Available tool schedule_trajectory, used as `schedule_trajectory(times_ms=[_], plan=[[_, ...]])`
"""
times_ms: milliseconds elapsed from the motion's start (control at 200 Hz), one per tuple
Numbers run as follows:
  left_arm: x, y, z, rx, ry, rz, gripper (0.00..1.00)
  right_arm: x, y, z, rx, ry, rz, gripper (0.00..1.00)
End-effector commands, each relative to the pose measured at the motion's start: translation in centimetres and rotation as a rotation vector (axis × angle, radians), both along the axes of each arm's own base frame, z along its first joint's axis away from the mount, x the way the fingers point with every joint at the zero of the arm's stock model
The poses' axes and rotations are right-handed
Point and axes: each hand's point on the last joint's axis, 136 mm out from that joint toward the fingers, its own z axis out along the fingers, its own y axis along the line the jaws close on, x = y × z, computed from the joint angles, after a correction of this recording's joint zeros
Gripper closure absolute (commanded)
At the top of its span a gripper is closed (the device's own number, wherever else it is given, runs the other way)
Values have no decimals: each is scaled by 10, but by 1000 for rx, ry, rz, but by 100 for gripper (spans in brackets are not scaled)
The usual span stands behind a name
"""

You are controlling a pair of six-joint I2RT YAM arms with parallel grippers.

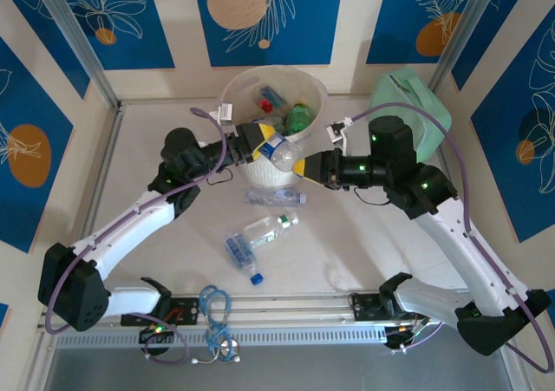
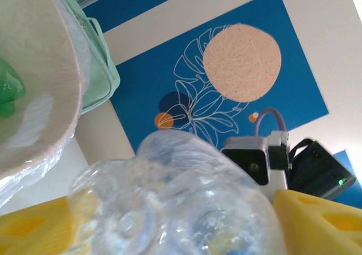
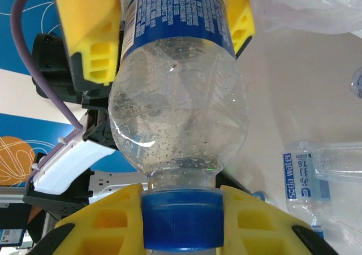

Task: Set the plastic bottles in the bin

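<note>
The right gripper carries the bottle outward over the bin's opening [image 1: 276, 103] next and releases it there, since the bottle hangs just short of the bin's rim.
A clear plastic bottle [image 1: 279, 151] with a blue label hangs in the air just in front of the white bin [image 1: 251, 83]. My right gripper [image 3: 181, 215] is shut on its blue cap [image 3: 181, 218]. My left gripper [image 2: 169, 221] stands open around the bottle's [image 2: 186, 204] base end, its yellow fingers [image 3: 87, 34] flanking the labelled body [image 3: 175, 96]. In the bin lie a green bottle [image 1: 299, 118] and one with a red label [image 1: 266, 105]. Three more clear bottles [image 1: 274, 198] [image 1: 270, 229] [image 1: 241, 252] lie on the table.
A mint green zip case [image 1: 416, 105] sits right of the bin, behind my right arm. The bin's wall [image 2: 34, 96] and clear liner [image 3: 305, 6] are close to both grippers. A coil of blue cable [image 1: 215, 309] lies at the near edge.
</note>
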Motion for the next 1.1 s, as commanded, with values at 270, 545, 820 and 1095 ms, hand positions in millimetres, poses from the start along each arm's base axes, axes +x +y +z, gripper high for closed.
schedule_trajectory(times_ms=[270,545,820,1095], plan=[[8,73,-27,372,60,431,0,14,-12,9,-104,-61,-85,97],[-20,150,-110,728,341,647,0,68,-5,40,-206,-184,-167,97],[-58,154,-184,753,567,621,9,141,8,42,-328,-229,-239,100],[-90,159,-234,977,690,568,8,193,17,10,-371,-147,-250,100]])
